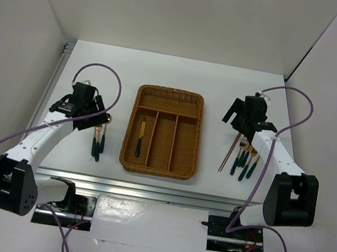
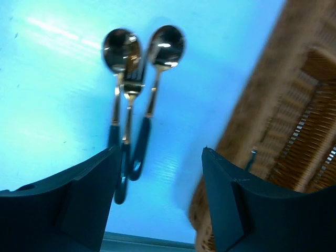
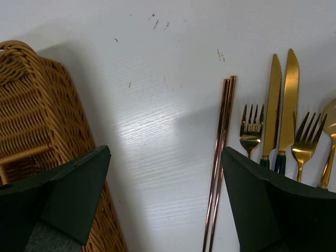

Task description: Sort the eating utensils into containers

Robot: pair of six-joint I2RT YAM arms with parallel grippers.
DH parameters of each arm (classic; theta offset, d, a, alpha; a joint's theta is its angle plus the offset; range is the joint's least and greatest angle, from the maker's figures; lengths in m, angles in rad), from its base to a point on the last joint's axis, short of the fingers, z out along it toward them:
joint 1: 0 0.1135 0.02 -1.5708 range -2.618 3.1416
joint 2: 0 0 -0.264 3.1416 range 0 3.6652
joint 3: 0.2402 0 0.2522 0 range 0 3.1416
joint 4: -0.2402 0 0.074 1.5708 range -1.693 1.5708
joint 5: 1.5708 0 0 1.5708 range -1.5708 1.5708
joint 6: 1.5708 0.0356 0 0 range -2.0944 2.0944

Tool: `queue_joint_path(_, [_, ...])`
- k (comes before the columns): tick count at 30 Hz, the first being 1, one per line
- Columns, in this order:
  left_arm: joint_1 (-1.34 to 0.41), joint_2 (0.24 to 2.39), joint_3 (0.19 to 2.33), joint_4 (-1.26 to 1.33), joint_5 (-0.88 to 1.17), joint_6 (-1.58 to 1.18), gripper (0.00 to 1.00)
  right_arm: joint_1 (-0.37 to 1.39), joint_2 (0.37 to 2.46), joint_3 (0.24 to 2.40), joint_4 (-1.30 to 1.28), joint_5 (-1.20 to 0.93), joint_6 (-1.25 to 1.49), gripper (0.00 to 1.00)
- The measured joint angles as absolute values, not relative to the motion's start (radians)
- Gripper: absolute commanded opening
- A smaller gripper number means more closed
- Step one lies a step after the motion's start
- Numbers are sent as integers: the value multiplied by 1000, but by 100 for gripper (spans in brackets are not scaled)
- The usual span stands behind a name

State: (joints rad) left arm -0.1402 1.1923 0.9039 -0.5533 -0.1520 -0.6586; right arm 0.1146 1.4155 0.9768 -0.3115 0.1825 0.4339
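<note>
I should lower my left gripper backward next, with its fingers on both sides of the outer spoon's handle [image 1: 93,147]. The handle is below and back from the gripper, and it is clear on the side away from the tray [image 1: 129,158].
The wicker tray [image 1: 129,158] lies mid-table; one green-handled utensil [image 1: 140,139] lies in its left long section. Left of it lie two spoons and a fork [image 1: 98,142]; the left wrist view shows the spoons [image 2: 167,47] and the fork [image 2: 131,86] beside the tray's wall [image 2: 262,105]. My left gripper [image 1: 94,115] is open and empty above them. Right of the tray lie the chopsticks [image 1: 228,153] and several knives and forks [image 1: 244,162]. The right wrist view shows the chopsticks [image 3: 220,157], the knives [image 3: 278,105] and the forks [image 3: 251,128]. My right gripper [image 1: 242,123] is open and empty above the table.
White walls close in the table on the left, right and back. A metal rail [image 1: 144,189] runs along the near edge. Purple cables [image 1: 103,69] loop over both arms. The tray's wall [image 3: 37,121] is close to my right gripper's left finger.
</note>
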Motion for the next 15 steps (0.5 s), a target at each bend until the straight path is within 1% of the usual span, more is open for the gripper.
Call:
queue_joint_path(4, [-38, 1200, 824, -555, -122, -662, 75, 112, 1414, 972, -327, 186, 439, 94])
queue_joint_path(6, [10, 1217, 794, -554, -97, -665, 71, 112, 1414, 972, -328, 186, 441, 94])
queue_joint_path(7, [28, 1227, 783, -554, -86, -667, 71, 112, 1414, 972, -328, 186, 441, 94])
queue_joint_path(8, [38, 1236, 774, -555, -80, -669, 71, 112, 1414, 972, -329, 186, 442, 94])
queue_joint_path(10, [43, 1248, 762, -556, -72, -682, 68, 112, 1414, 972, -328, 185, 442, 94])
queue_joint_path(15, [43, 1253, 757, -561, -78, -693, 63, 112, 1415, 972, -328, 179, 442, 94])
